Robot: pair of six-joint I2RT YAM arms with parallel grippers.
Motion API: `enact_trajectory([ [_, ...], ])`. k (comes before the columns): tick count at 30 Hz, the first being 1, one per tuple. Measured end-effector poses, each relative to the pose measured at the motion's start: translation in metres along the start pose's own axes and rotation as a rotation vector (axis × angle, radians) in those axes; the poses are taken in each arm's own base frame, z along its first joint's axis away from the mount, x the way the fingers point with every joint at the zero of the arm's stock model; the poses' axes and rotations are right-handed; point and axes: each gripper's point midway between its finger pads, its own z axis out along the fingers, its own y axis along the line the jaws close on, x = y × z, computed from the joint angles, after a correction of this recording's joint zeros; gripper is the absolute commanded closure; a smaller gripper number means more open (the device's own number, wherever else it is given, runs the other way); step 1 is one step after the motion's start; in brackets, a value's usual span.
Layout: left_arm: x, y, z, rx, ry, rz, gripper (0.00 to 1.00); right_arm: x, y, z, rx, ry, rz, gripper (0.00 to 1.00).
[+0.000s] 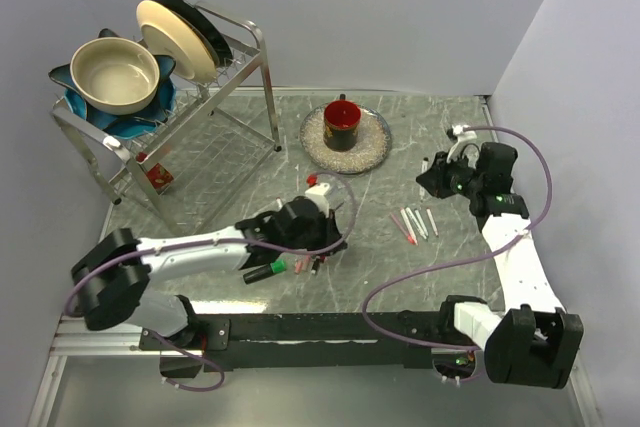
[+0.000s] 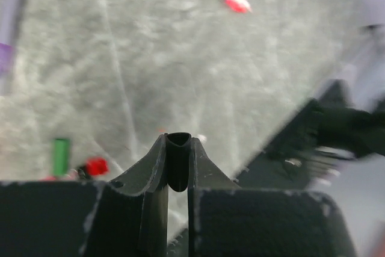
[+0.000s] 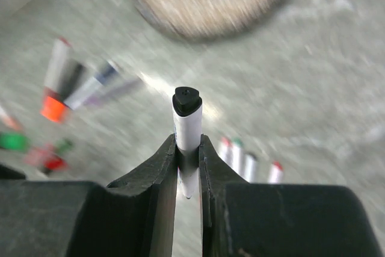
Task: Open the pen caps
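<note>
The black cap needs to go down to the table beside the red cap (image 2: 96,165), and my left gripper needs to open there, because loose caps already lie below the black cap.
My left gripper (image 2: 178,142) is shut on a small black pen cap (image 2: 178,161), held above the table; in the top view it (image 1: 325,237) hovers over a heap of loose caps and markers (image 1: 285,267). A green cap (image 2: 60,156) and a red cap (image 2: 96,165) lie below it. My right gripper (image 3: 187,145) is shut on a slim white pen (image 3: 187,127) with a black end (image 3: 186,100), held upright in the air; in the top view it (image 1: 435,175) is at the right. Several slim white pens (image 1: 415,224) lie between the arms, and they also show in the right wrist view (image 3: 249,164).
A round woven mat with a red and black cup (image 1: 343,127) sits at the back centre. A metal dish rack (image 1: 200,117) with bowls and plates stands at the back left. Thick markers with an orange cap (image 3: 53,108) lie blurred at the left of the right wrist view.
</note>
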Motion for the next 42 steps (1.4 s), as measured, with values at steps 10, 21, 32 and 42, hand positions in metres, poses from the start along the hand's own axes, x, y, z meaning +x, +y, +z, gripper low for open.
enact_trajectory([
  [10, 0.011, 0.041, 0.047, -0.314, 0.145, 0.190, 0.87, 0.066, -0.047, 0.000, 0.131, 0.277, -0.076, 1.00],
  [21, 0.036, 0.076, 0.052, -0.482, 0.271, 0.289, 0.70, 0.096, -0.063, -0.003, 0.142, 0.393, -0.033, 1.00],
  [32, 0.035, 0.079, 0.052, -0.527, 0.271, 0.334, 0.57, 0.111, -0.069, 0.003, 0.126, 0.456, -0.002, 0.98],
  [42, 0.004, 0.055, 0.027, -0.462, 0.122, 0.329, 0.34, 0.133, -0.077, 0.009, 0.122, 0.548, 0.038, 0.89],
])
